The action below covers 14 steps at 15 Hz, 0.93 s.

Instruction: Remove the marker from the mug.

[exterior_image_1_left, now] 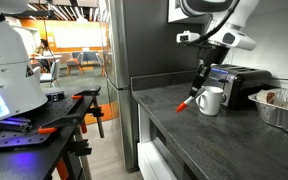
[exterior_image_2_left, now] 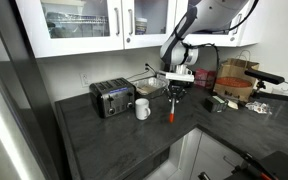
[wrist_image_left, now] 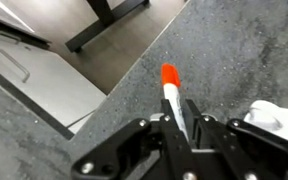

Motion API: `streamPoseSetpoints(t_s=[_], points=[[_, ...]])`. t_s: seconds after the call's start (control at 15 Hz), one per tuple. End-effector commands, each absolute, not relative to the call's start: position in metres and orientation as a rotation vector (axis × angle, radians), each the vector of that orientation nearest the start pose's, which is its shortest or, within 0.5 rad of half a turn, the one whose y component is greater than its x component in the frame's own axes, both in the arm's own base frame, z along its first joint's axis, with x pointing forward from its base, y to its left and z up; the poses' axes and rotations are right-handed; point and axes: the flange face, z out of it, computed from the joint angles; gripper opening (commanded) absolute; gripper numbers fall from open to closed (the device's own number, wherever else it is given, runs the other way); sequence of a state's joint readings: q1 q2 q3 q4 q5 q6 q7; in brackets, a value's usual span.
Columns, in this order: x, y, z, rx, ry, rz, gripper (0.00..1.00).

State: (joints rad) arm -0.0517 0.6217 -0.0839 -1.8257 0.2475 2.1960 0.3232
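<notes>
My gripper moves down to the dark countertop beside the white mug next and releases the marker (exterior_image_1_left: 192, 98) there, because it already hangs clear outside the mug.
The marker (wrist_image_left: 172, 92) has a red cap and a pale body. My gripper (wrist_image_left: 181, 128) is shut on its body, red end pointing down toward the dark countertop. In both exterior views the marker (exterior_image_1_left: 192, 98) (exterior_image_2_left: 170, 110) hangs just above the counter, outside the mug. The white mug (exterior_image_1_left: 211, 100) (exterior_image_2_left: 143, 108) stands upright on the counter beside the gripper (exterior_image_1_left: 200, 82) (exterior_image_2_left: 172, 94), next to the toaster. A white edge of the mug (wrist_image_left: 274, 118) shows at the right of the wrist view.
A black-and-silver toaster (exterior_image_1_left: 238, 83) (exterior_image_2_left: 112, 97) stands behind the mug. A foil tray (exterior_image_1_left: 281, 106) (exterior_image_2_left: 152, 85) sits nearby. A cardboard box and clutter (exterior_image_2_left: 234, 85) lie further along the counter. The counter's front edge (wrist_image_left: 124, 80) drops to the floor.
</notes>
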Motion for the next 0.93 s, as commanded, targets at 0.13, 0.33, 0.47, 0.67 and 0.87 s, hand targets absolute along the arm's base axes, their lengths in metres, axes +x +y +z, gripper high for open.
streamPoseSetpoints(t_s=[0.13,0.33,0.47,0.67,0.87], points=[[0.644,-0.083,0.127,-2.713,1.018,0.498,0.05],[0.666,-0.090,0.117,-2.749,1.077,0.345,0.05],[0.678,-0.093,0.113,-2.761,1.124,0.260,0.05],[0.684,-0.097,0.105,-2.761,1.198,0.209,0.45],[0.685,-0.099,0.102,-2.795,1.237,0.176,0.65]])
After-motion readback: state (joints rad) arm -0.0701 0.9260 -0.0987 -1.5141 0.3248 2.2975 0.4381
